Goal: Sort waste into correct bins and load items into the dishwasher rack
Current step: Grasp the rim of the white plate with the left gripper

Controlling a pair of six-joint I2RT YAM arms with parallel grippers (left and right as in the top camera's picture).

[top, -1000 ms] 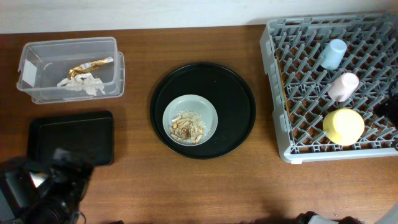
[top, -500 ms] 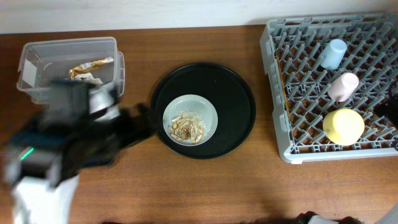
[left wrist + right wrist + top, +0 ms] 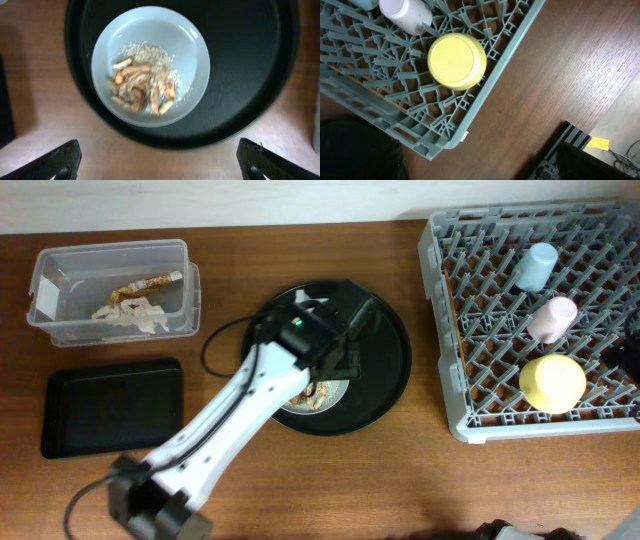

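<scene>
My left gripper moves down to the plate's rim facing the rack (image 3: pixel 205 67) next, with its open fingers on both sides of the plate's rim.
The pale grey plate (image 3: pixel 150 65) holds brownish food scraps with rice-like bits (image 3: pixel 142 85) and sits on the round black tray (image 3: pixel 250 75). My left gripper (image 3: pixel 160 169) is open and empty, hovering above the plate; in the overhead view the left gripper (image 3: pixel 345 335) and its arm cover most of the plate (image 3: pixel 312 398). The clear tub (image 3: pixel 60 280) holds the white napkin (image 3: pixel 130 315) and gold wrapper (image 3: pixel 145 284). The grey rack (image 3: pixel 450 330) holds the blue cup (image 3: pixel 536 266), pink cup (image 3: pixel 552 318) and yellow bowl (image 3: pixel 552 382). My right gripper (image 3: pixel 475 170) is open above the rack's corner, near the upturned yellow bowl (image 3: pixel 457 61).
The shallow black rectangular tray (image 3: pixel 112 405) lies left of the round tray, below the clear tub. My left arm (image 3: pixel 220 430) stretches diagonally from the bottom left across the table. Dark equipment (image 3: pixel 580 155) sits off the table's edge in the right wrist view.
My left arm has swung from the bottom left corner up and to the right, and now reaches over the round tray and plate. Nothing else has moved.
</scene>
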